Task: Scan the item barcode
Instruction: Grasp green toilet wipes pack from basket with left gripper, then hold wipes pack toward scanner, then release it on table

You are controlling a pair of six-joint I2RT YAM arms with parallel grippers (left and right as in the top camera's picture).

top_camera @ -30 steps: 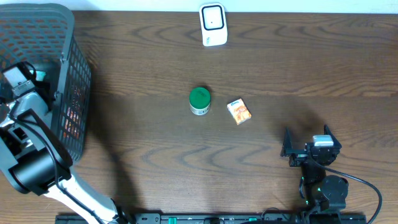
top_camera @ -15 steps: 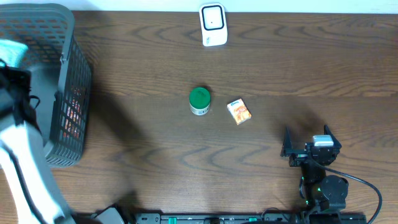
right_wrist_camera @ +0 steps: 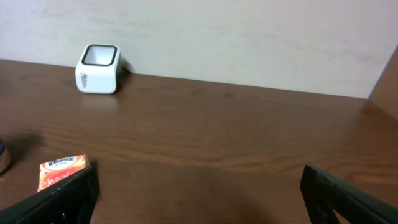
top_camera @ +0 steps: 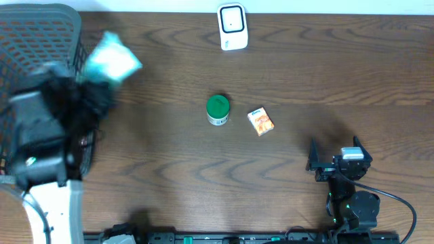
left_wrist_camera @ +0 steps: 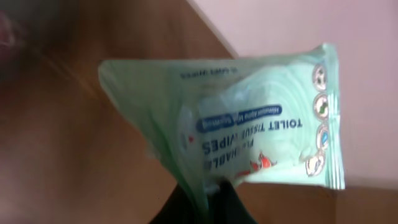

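The left gripper will swing right in the overhead view, back and down to the table in front of the green-lidded can next, because the pack has open room there.
A pale green pack of toilet tissue wipes (top_camera: 112,62) hangs blurred above the table, just right of the basket. My left gripper (top_camera: 93,83) is shut on its lower edge. In the left wrist view the pack (left_wrist_camera: 249,124) fills the frame, printed side toward the camera, with the left gripper (left_wrist_camera: 208,194) pinching its bottom seam. No barcode shows on that face. A white scanner (top_camera: 232,27) stands at the table's far edge, also in the right wrist view as the scanner (right_wrist_camera: 97,68). My right gripper (top_camera: 337,154) rests open near the front right, and in its own view the right gripper (right_wrist_camera: 199,199) holds nothing.
A dark mesh basket (top_camera: 27,41) stands at the far left with more items inside. A green-lidded can (top_camera: 218,110) and an orange tissue packet (top_camera: 261,122) sit mid-table; the packet (right_wrist_camera: 62,171) lies by my right gripper's left finger.
The left arm has come up out of the basket with the wipes pack and swung to the right over the basket's edge. The right arm has not moved.
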